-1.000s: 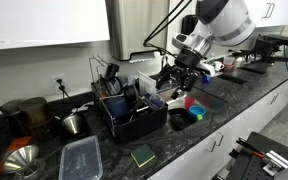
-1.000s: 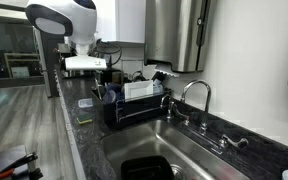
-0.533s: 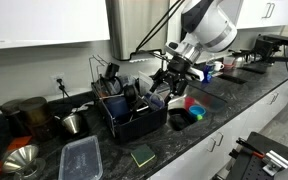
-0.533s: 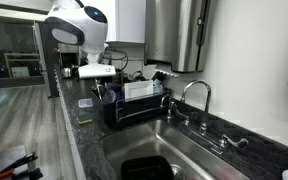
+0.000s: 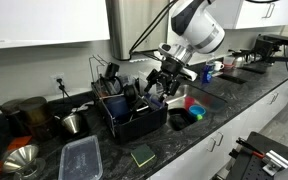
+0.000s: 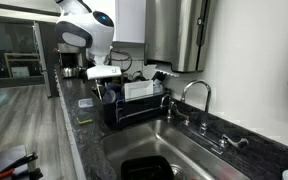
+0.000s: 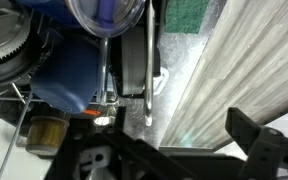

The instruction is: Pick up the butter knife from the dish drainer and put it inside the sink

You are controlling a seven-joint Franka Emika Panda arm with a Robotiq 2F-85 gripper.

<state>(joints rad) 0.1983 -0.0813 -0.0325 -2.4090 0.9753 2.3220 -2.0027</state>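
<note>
The gripper lowers and moves toward the knife at its upper end (image 7: pixel 149 112) next, since the silver butter knife stands upright just beyond my fingers.
The black dish drainer (image 5: pixel 134 120) stands on the dark countertop beside the sink (image 6: pixel 189 145) and also shows in an exterior view (image 6: pixel 134 108). It holds cups, utensils and a white board. My gripper (image 5: pixel 164 82) hangs just above the drainer's sink-side end, also seen in an exterior view (image 6: pixel 104 73). In the wrist view the gripper (image 7: pixel 178 116) is open and empty, with its dark fingers (image 7: pixel 246 135) spread over the drainer's contents and the floor beyond. Slim silver utensils (image 7: pixel 149 75) stand just left of the gap; which one is the butter knife I cannot tell.
Red and blue bowls (image 5: pixel 194 105) lie in the sink, and a black item (image 6: pixel 149 168) sits at its near end. The faucet (image 6: pixel 196 92) stands behind the basin. A clear lidded container (image 5: pixel 81 158) and a green sponge (image 5: pixel 142 155) lie in front of the drainer.
The arm has swung from over the sink toward the dish drainer, and the gripper now hangs lower, right over the drainer's sink-side end. The gripper stays open and empty.
</note>
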